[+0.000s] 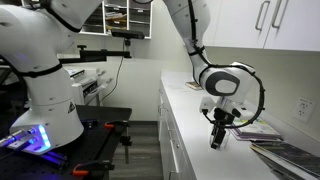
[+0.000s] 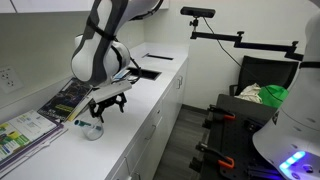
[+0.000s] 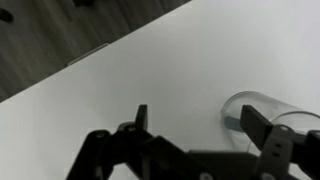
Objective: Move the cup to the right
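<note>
Next, my gripper moves toward the right in the wrist view, onto the translucent cup [image 2: 93, 132] [image 3: 262, 104], to close there, since the cup sits outside my open fingers.
The cup [image 2: 93, 130] is small, translucent and whitish, and stands on the white counter [image 2: 150, 110] back from its front edge. A thin stick-like item leans out of it. In the wrist view the cup [image 3: 290, 110] sits at the right, partly behind one finger, with a dark bluish item inside. My gripper [image 2: 105, 112] hangs just above and beside the cup, open and empty. In the wrist view the cup lies outside the span of the gripper [image 3: 198, 120], by the right finger. In an exterior view the gripper [image 1: 216, 143] hides the cup.
A flat stack of magazines [image 2: 60, 100] lies beside the cup toward the wall, with more magazines [image 2: 20, 135] further along; they also show in an exterior view [image 1: 270, 135]. My white robot base [image 1: 50, 100] stands beyond the counter edge. A wall socket [image 1: 303, 108] is behind.
</note>
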